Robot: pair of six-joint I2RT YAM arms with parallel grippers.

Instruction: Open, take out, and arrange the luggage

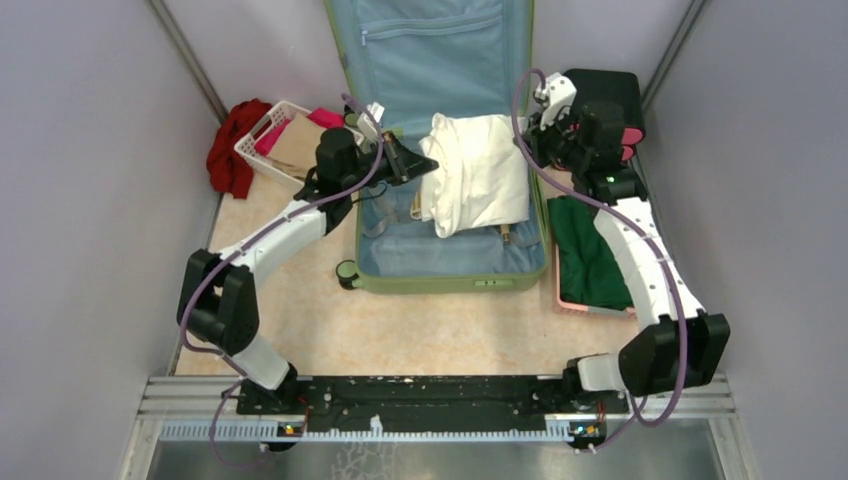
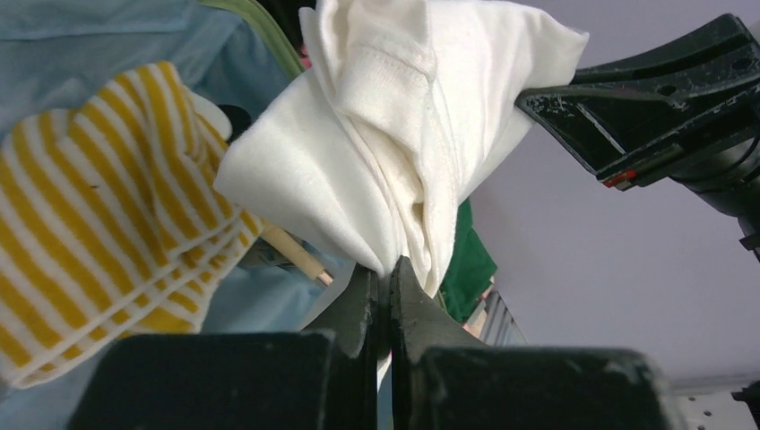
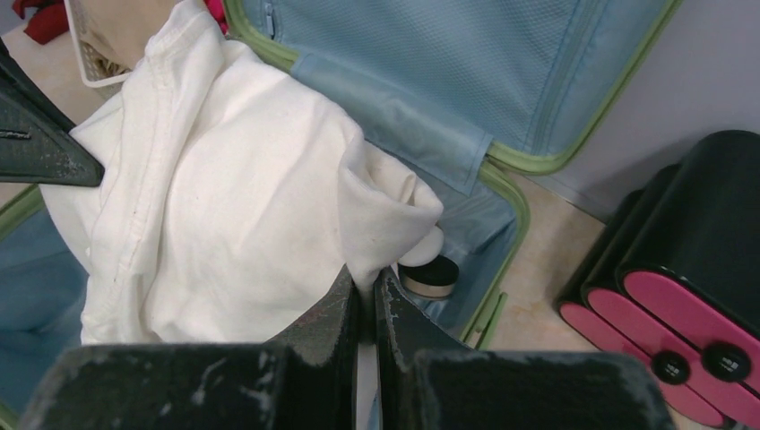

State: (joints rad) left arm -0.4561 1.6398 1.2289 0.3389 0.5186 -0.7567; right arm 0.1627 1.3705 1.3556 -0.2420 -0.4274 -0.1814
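My right gripper goes back and to the right in the top view next, down over the green cloth (image 1: 592, 252), and lets go, as the pink basket already holds cloth.
The light-green suitcase (image 1: 450, 282) lies open mid-table, its blue-lined lid (image 1: 440, 50) propped up at the back. A white garment (image 1: 478, 172) hangs over it, held up from both sides. My left gripper (image 1: 428, 165) is shut on the garment's left edge (image 2: 394, 161). My right gripper (image 1: 530, 140) is shut on its right corner (image 3: 269, 206). A yellow-and-white striped cloth (image 2: 99, 215) and a wooden stick (image 2: 300, 255) lie inside the case. A small round black-lidded jar (image 3: 428, 278) sits in the case's back right corner.
A pink basket (image 1: 590, 305) holding green cloth (image 1: 585, 250) stands right of the case. A black-and-pink drawer box (image 1: 615, 100) is at the back right. A white basket (image 1: 275, 140) with brown and pink items and a red cloth (image 1: 230, 150) lie back left.
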